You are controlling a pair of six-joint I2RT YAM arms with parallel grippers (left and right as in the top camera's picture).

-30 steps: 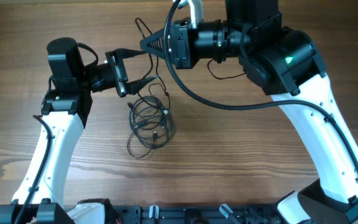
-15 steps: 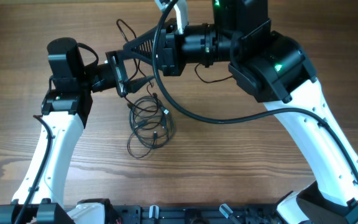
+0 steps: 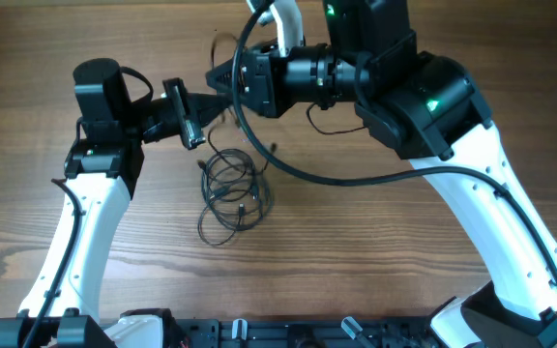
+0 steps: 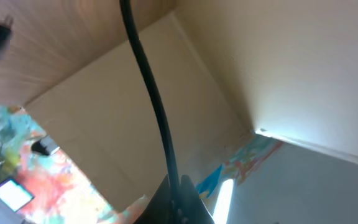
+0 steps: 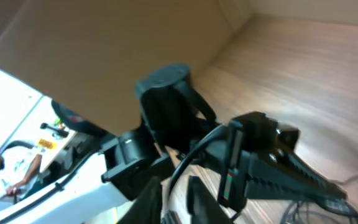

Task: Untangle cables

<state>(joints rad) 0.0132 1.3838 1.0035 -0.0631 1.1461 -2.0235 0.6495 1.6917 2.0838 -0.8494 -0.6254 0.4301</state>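
The piece of cable at my left gripper hangs just over the bundle, so my left gripper should next go up and outward, to the left in the overhead view, and then come down over bare wood (image 3: 165,179).
The cables (image 3: 232,188) lie as a loose coiled bundle of thin black cords on the wooden table (image 3: 375,242), just below both grippers. One strand, separate from the bundle, hangs from the left gripper (image 3: 220,104). In the left wrist view the left gripper (image 4: 178,182) is shut on that black strand (image 4: 151,93), which runs up and away, and a blurred plug (image 4: 2,34) hangs at the top left. The right gripper (image 3: 211,79) points left, right above the left one. Its jaws (image 5: 176,185) stand a little apart, with a strand (image 5: 194,155) passing between them.
The left arm's gripper body (image 5: 272,165) fills the middle of the right wrist view, very close to the right gripper's fingers. A thick dark arm cable (image 3: 288,159) loops from the right arm over the table beside the bundle. Bare wood lies right of the bundle.
The left gripper has closed on a strand. The right gripper moved left over the left one, then its jaws parted a little. The bundle on the table stayed put.
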